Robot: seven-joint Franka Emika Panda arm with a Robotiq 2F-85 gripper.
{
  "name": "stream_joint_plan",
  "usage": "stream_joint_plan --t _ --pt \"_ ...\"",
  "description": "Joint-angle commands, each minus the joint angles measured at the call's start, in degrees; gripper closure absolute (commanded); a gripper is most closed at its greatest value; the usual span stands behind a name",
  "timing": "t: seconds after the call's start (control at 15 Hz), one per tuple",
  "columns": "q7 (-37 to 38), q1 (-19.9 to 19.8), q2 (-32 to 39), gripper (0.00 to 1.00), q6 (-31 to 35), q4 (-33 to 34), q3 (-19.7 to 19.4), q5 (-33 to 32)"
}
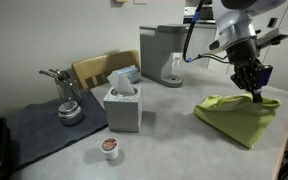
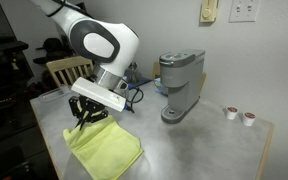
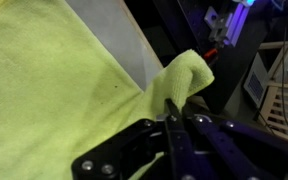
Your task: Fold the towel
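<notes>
The robot should move the towel's pinched corner in its gripper across the towel next, away from the tissue box, and then let go of the corner.
The lime yellow-green towel lies on the grey table, folded over into a rough triangle; it also shows in the other exterior view and fills the wrist view. My gripper is shut on a corner of the towel and holds that corner bunched up just above the rest of the cloth, seen as well in an exterior view. In the wrist view the fingertips are pressed together with a pinched fold of towel sticking out past them.
A tissue box, a coffee pod, a grey coffee machine, and a metal pot on a dark grey-blue mat stand on the table. Two pods sit near a table corner. A wooden chair stands behind.
</notes>
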Motion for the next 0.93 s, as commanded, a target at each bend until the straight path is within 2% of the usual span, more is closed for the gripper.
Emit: stream_joint_plan --t 0.0,0.4,0.73,0.8,0.87 --pt "-6.93 -1.86 1.79 0.99 -3.31 2.62 -1.49 -3.70" --pt "-12.54 -3.67 3.19 0.99 -3.48 4.20 -3.74 -7.67" --pt "-10.80 -4.61 4.42 0.99 -3.33 5.47 -4.84 -7.09" --pt "-10.19 -4.75 4.73 0.91 -3.57 5.87 -5.01 -6.95" --pt "-9.92 -4.90 4.92 0.68 -3.53 6.06 -5.10 -6.96"
